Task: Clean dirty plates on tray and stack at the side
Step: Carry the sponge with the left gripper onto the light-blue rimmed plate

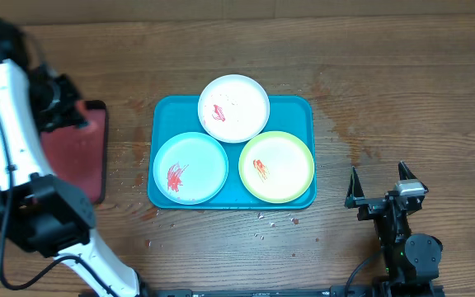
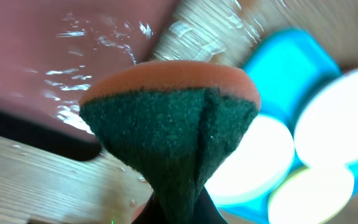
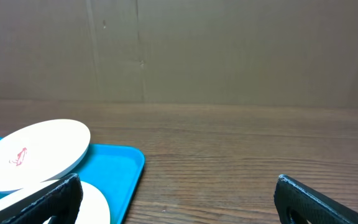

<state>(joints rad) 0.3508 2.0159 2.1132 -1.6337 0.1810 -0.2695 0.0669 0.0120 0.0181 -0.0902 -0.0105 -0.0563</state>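
Observation:
My left gripper carries the sponge [image 2: 173, 130] across and down next onto the pale blue plate, still smeared red, below the gripper and to its right in the overhead view.
The turquoise tray [image 1: 299, 107] holds three plates. The white-rimmed plate [image 1: 234, 107] lies at the back, tilted on the other two, with red marks. The pale blue plate [image 1: 190, 167] at front left has a red smear. The yellow-green plate [image 1: 276, 166] at front right has an orange smear. My left gripper [image 1: 64, 107] is over the small tray at the left, shut on a sponge [image 2: 173, 130] with a green scouring face and orange back. My right gripper [image 1: 380, 191] is open and empty above the table right of the tray; the tray [image 3: 120, 171] and white plate [image 3: 36, 152] show in its view.
A small black-rimmed tray with a pink-red, wet inside [image 1: 77, 157] lies left of the turquoise tray. Water drops and crumbs [image 1: 266, 219] dot the wood by the turquoise tray's front edge. A cardboard wall [image 3: 229, 50] stands behind the table.

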